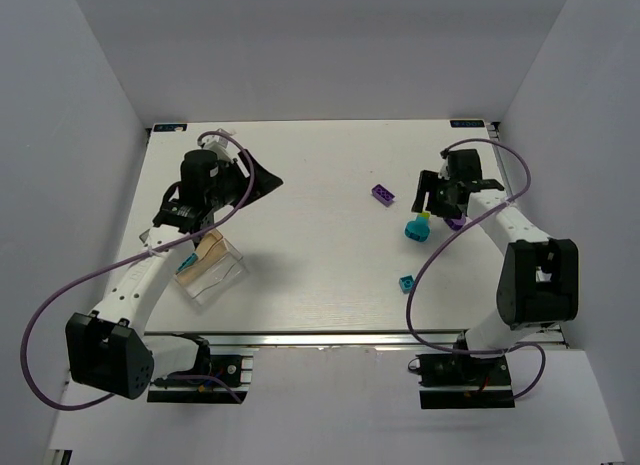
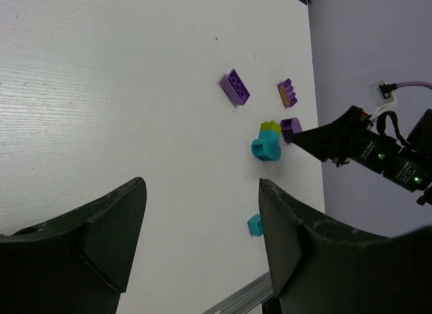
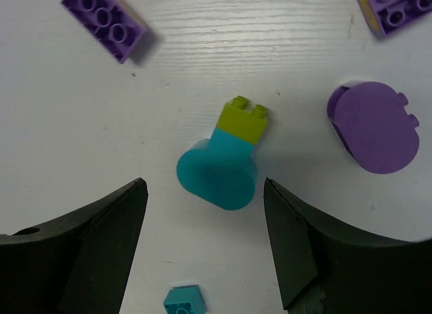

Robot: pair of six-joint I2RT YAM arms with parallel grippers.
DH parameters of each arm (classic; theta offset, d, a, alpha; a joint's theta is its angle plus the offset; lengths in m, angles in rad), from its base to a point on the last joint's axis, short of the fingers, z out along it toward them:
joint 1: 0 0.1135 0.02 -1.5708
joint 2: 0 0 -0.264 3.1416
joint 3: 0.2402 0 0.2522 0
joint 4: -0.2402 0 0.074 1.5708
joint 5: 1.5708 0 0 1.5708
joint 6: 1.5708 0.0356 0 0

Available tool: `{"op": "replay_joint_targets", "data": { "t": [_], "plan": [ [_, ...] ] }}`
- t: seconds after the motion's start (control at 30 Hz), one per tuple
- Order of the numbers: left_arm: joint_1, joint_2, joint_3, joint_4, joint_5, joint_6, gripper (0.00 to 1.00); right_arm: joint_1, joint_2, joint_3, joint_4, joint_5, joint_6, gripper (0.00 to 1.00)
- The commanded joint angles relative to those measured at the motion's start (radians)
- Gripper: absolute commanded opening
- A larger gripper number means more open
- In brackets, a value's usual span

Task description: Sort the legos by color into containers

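The pair of bricks sits crooked below my open fingers, so I next need to lower my right gripper with a slight turn onto the cyan brick just beneath the lime brick (image 3: 244, 118).
The clear container (image 1: 215, 273) with a tan bottom sits at the front left, beside my left arm. My left gripper (image 1: 262, 179) is open and empty, up off the table (image 2: 202, 186). My right gripper (image 1: 430, 193) is open and empty (image 3: 204, 186), hovering over a rounded cyan brick (image 3: 217, 173) joined to a lime brick (image 3: 244, 118). A purple brick (image 3: 104, 23) lies to its left, a rounded purple brick (image 3: 374, 128) to its right, and another purple brick (image 3: 398, 7) beyond that. A small cyan brick (image 3: 183, 302) lies nearer the front (image 1: 406, 282).
The left wrist view shows the same bricks: the purple brick (image 2: 235, 87), the cyan and lime pair (image 2: 266, 146), the small cyan brick (image 2: 254, 225), and the right gripper's fingers (image 2: 324, 137). The table's metal front rail (image 1: 330, 338) runs along the near edge. White walls enclose the table.
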Motion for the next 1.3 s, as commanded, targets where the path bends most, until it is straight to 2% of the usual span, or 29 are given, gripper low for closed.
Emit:
{"op": "replay_joint_targets", "data": {
  "t": [0.0, 0.1, 0.27, 0.63, 0.8, 1.0, 1.1, 1.13, 1.2, 1.23, 1.27],
  "plan": [
    [-0.01, -0.016, 0.033, 0.009, -0.027, 0.006, 0.77, -0.026, 0.045, 0.073, -0.059, 0.049, 0.172, 0.75],
    [-0.014, -0.027, 0.03, -0.005, -0.042, 0.008, 0.78, -0.039, 0.086, 0.098, -0.071, 0.085, 0.205, 0.76],
    [-0.019, -0.05, 0.018, -0.016, -0.058, -0.001, 0.79, -0.057, 0.176, 0.127, -0.088, 0.029, 0.267, 0.75],
    [-0.02, -0.073, 0.002, -0.039, -0.078, 0.002, 0.79, -0.056, 0.289, 0.191, -0.079, 0.016, 0.269, 0.72],
    [-0.02, -0.07, 0.002, -0.037, -0.078, 0.003, 0.79, -0.057, 0.307, 0.196, -0.072, 0.038, 0.261, 0.66],
    [-0.02, -0.068, -0.007, -0.032, -0.062, 0.003, 0.79, -0.057, 0.312, 0.194, -0.063, 0.039, 0.25, 0.54],
    [-0.02, -0.073, -0.018, -0.022, -0.055, 0.0, 0.79, -0.057, 0.31, 0.196, -0.054, 0.035, 0.238, 0.45],
    [-0.02, -0.075, -0.022, -0.019, -0.053, -0.003, 0.79, -0.057, 0.312, 0.199, -0.054, 0.017, 0.232, 0.35],
    [-0.02, -0.079, -0.03, 0.003, -0.03, -0.009, 0.79, -0.057, 0.303, 0.205, -0.049, -0.011, 0.212, 0.25],
    [-0.02, -0.081, -0.044, 0.015, -0.016, -0.013, 0.8, -0.057, 0.295, 0.207, -0.046, -0.042, 0.204, 0.15],
    [-0.02, -0.084, -0.054, 0.058, 0.003, -0.029, 0.8, -0.056, 0.275, 0.208, -0.042, -0.059, 0.189, 0.11]
  ]
}}
